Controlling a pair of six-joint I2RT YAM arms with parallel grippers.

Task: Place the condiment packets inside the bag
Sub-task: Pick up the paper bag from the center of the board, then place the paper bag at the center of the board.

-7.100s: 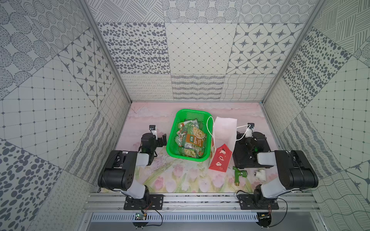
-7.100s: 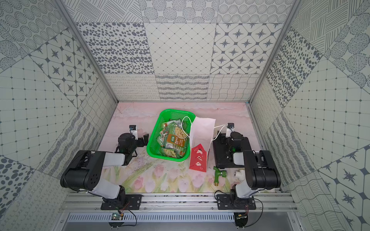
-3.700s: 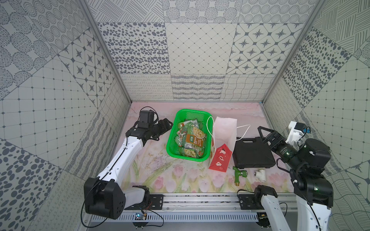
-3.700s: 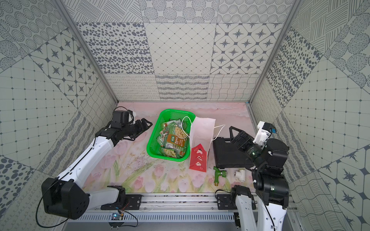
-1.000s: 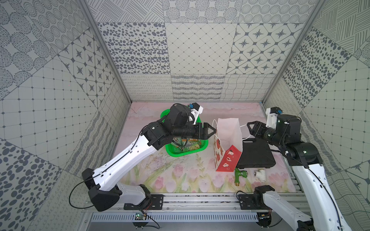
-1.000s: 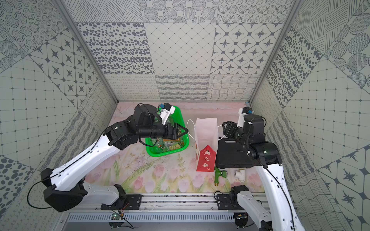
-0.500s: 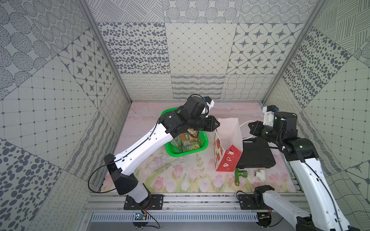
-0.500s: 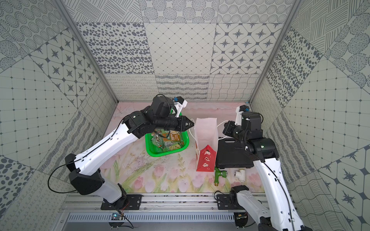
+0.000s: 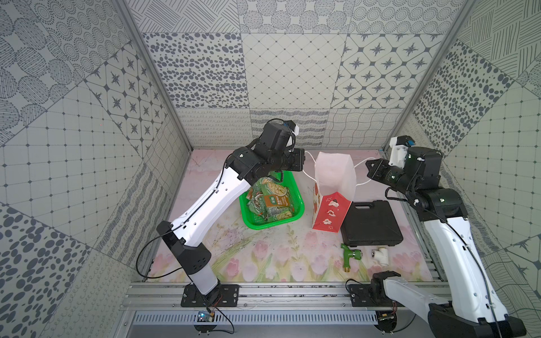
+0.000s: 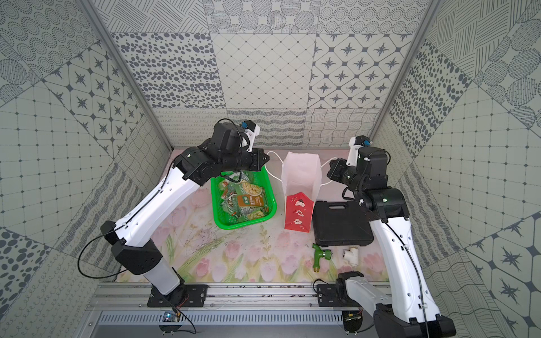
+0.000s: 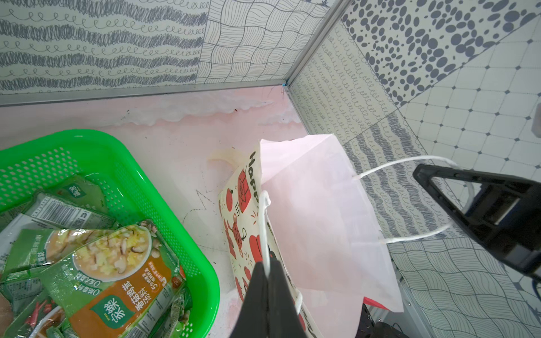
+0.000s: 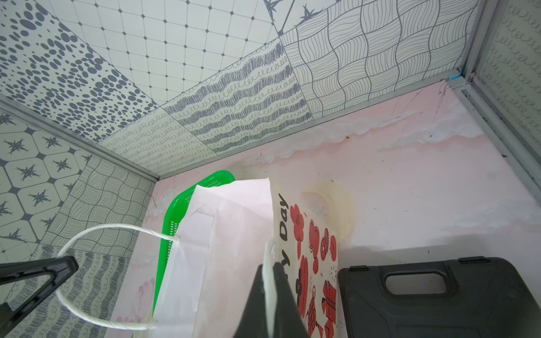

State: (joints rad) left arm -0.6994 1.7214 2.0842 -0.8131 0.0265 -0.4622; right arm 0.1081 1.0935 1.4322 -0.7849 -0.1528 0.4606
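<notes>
The case crowds the bag, and bare tabletop is outward below the gripper. My right gripper will next carry the handle outward, then lower it and release it.
The bag stands upright mid-table with its mouth open, white inside, red front facing forward. My left gripper is shut on its left cord handle, which runs between the black fingers. On the other side, my right gripper is shut on the right cord handle. Both handles are pulled outward. Several green and orange condiment packets lie heaped in the green basket, left of the bag and under my left arm.
A shut black plastic case lies flat against the bag's right side. In front of it rest a green tap fitting and a white pipe tee. Patterned walls close in the back and both sides.
Both grippers have gone from open to shut, each closing on a cord handle of the bag. The left arm reached further right to the handle.
</notes>
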